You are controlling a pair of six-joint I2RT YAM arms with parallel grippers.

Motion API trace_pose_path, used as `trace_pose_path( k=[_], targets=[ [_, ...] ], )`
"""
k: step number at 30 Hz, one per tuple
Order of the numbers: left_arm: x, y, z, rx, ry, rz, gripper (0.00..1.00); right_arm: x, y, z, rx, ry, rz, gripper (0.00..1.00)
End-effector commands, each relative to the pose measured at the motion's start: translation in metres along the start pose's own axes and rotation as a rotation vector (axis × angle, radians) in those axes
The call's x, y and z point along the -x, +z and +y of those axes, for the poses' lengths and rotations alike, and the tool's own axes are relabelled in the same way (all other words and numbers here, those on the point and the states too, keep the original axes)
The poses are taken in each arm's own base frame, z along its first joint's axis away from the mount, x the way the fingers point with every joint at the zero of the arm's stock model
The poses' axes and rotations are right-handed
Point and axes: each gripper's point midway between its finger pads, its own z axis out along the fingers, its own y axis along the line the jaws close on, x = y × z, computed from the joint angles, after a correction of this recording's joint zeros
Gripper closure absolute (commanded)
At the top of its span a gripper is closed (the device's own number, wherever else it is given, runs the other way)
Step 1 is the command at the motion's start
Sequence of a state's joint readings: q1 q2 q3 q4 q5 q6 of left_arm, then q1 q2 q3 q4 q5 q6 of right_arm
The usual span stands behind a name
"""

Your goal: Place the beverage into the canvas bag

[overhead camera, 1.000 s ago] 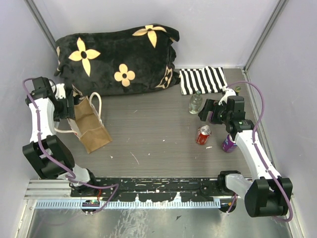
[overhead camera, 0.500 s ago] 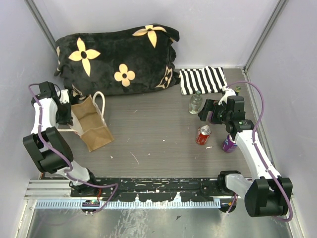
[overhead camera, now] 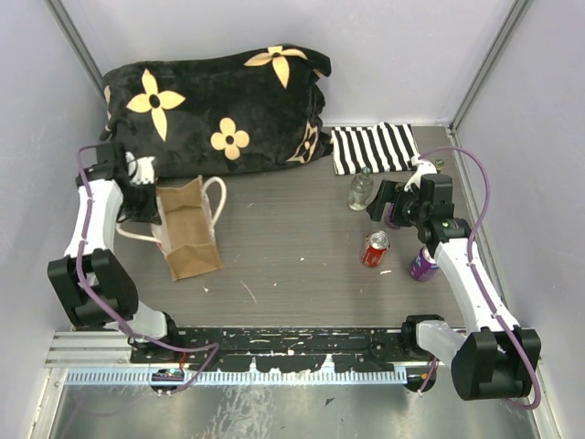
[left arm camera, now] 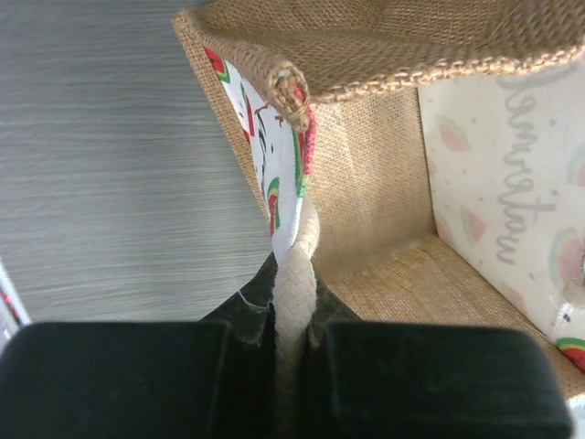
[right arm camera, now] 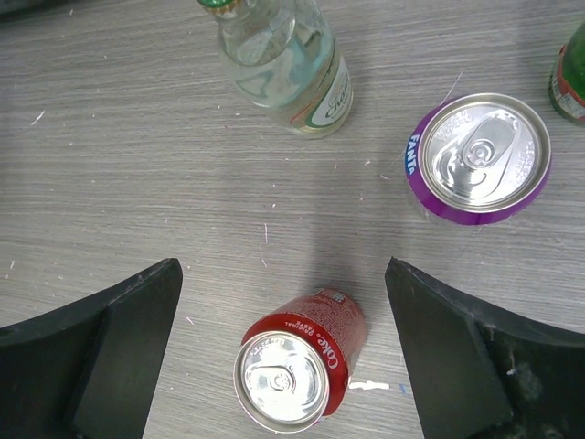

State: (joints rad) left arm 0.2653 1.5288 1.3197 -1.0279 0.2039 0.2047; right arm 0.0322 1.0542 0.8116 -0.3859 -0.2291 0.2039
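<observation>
My left gripper drags the bag (overhead camera: 189, 233) by its handle toward the cans next, onto the bare middle tabletop, and releases the handle, since the cans are far away.
The tan canvas bag (overhead camera: 189, 233) lies on the table at the left, its mouth toward my left gripper (overhead camera: 146, 206). That gripper is shut on one cream rope handle (left arm camera: 294, 274), which runs between its jaws (left arm camera: 291, 338); the bag's burlap inside (left arm camera: 384, 183) fills the left wrist view. For the beverage there are five candidates at the right: a red Coke can (overhead camera: 375, 248) (right arm camera: 297, 370), two purple Fanta cans, a clear glass bottle (overhead camera: 362, 189) (right arm camera: 291, 64) and a green bottle. My right gripper (overhead camera: 386, 207) (right arm camera: 281, 274) hangs open above the Coke can, touching nothing.
A black flowered cushion (overhead camera: 219, 110) lies along the back wall behind the bag. A black-and-white striped cloth (overhead camera: 375, 146) is at the back right. A green bottle (right arm camera: 571, 73) stands near the right wall. Grey walls close in both sides.
My left gripper has shut on the rope handle and pulled the bag to the right and slightly back. The right arm has not moved.
</observation>
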Motion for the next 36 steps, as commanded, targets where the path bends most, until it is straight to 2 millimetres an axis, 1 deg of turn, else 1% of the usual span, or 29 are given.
trace_pose_path(
  k=[1,5,8,14,19,22,24,30,32,34,36],
  targets=[
    [-0.017,-0.015,-0.060,-0.121,0.069,0.000,1.00,0.037,-0.009,0.005,-0.003,-0.033,-0.088,0.01],
    [-0.029,-0.012,-0.096,-0.164,0.070,0.003,1.00,0.046,-0.014,0.007,-0.012,-0.037,-0.103,0.01],
    [-0.030,-0.008,-0.117,-0.201,0.039,-0.002,1.00,0.053,-0.019,0.009,-0.015,-0.037,-0.116,0.01],
    [-0.013,-0.004,-0.152,-0.267,-0.033,-0.014,1.00,0.060,-0.029,0.010,-0.026,-0.030,-0.134,0.01],
    [0.004,0.004,-0.184,-0.300,-0.052,-0.016,1.00,0.059,-0.032,0.011,-0.028,-0.019,-0.134,0.01],
    [0.008,0.010,-0.206,-0.317,-0.034,-0.007,1.00,0.056,-0.032,0.010,-0.032,-0.018,-0.129,0.01],
    [0.009,0.013,-0.217,-0.315,-0.022,-0.002,1.00,0.056,-0.033,0.008,-0.039,-0.018,-0.132,0.00],
    [0.002,0.022,-0.257,-0.351,0.003,0.039,1.00,0.055,-0.036,0.007,-0.051,-0.014,-0.136,0.00],
    [0.000,0.022,-0.270,-0.362,0.027,0.047,1.00,0.055,-0.037,0.007,-0.053,-0.012,-0.137,0.00],
    [0.002,0.022,-0.286,-0.384,0.059,0.032,1.00,0.055,-0.039,0.006,-0.060,-0.013,-0.140,0.00],
    [0.002,0.022,-0.296,-0.394,0.075,0.032,1.00,0.054,-0.040,0.005,-0.063,-0.014,-0.141,0.00]
  ],
)
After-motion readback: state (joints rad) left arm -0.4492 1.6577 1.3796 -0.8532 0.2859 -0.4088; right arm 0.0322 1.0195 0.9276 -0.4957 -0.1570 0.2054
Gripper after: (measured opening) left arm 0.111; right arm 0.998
